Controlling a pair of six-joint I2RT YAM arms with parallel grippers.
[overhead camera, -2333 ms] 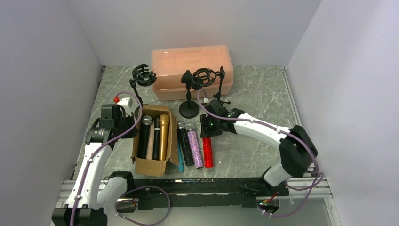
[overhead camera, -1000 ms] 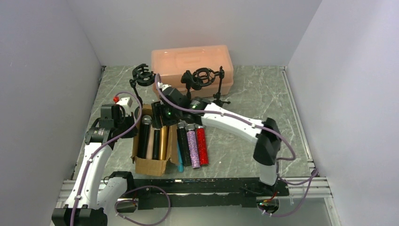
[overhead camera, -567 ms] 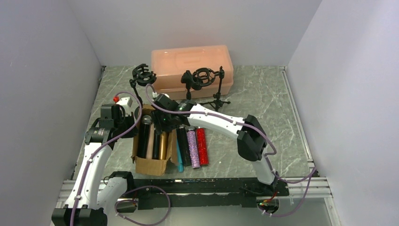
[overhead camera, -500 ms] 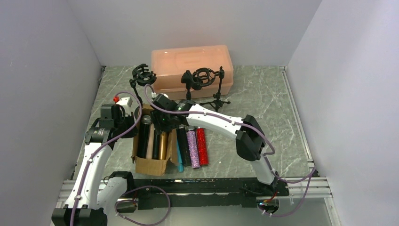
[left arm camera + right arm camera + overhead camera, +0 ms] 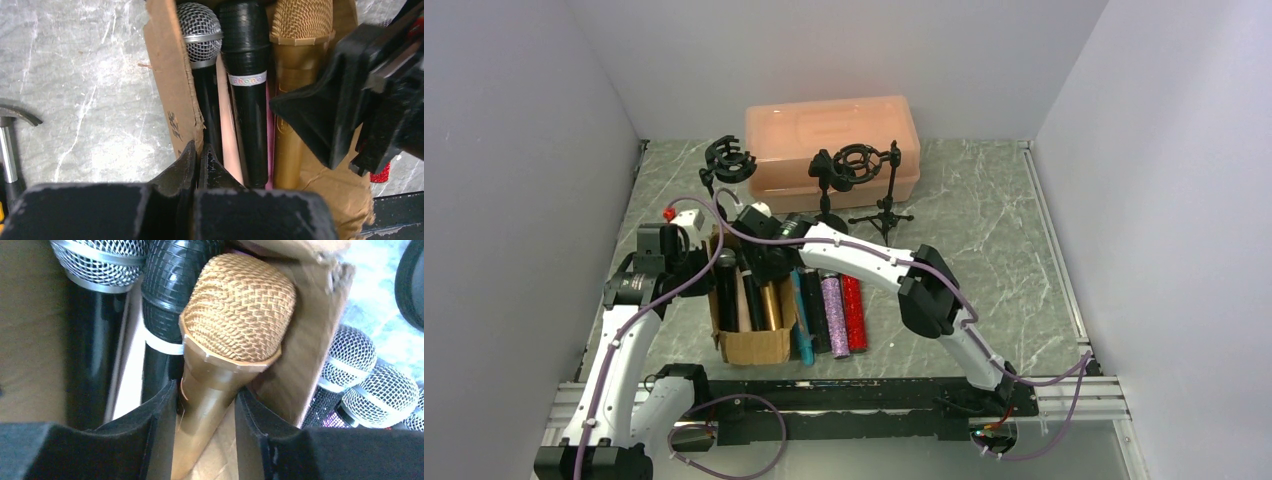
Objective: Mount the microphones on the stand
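The bare tabletop past the red microphone is to my right gripper's right in the top view: I will lift over the box's side, cross, lower and release.
An open cardboard box [image 5: 754,345] holds several microphones: a gold one [image 5: 771,303], a black one with a silver mesh head [image 5: 200,30], an all-black one [image 5: 247,75], and peach [image 5: 227,135] and pink handles between them. My right gripper [image 5: 760,268] reaches into the box. In the right wrist view its jaws [image 5: 206,407] are closed round the gold microphone [image 5: 237,315], just below the head. My left gripper [image 5: 199,156] is shut on the box's left wall. Teal [image 5: 802,322], black glitter [image 5: 815,315], purple glitter [image 5: 834,315] and red glitter [image 5: 855,310] microphones lie on the table.
Two black stands with ring mounts [image 5: 729,160] [image 5: 856,165] and a small tripod [image 5: 884,212] stand at the back. Behind them is a peach plastic case [image 5: 832,125]. The grey walls close in on both sides.
My right arm swung left from the red glitter microphone to the box and came down round the gold microphone. The box shifted and turned a little. The left arm stayed put.
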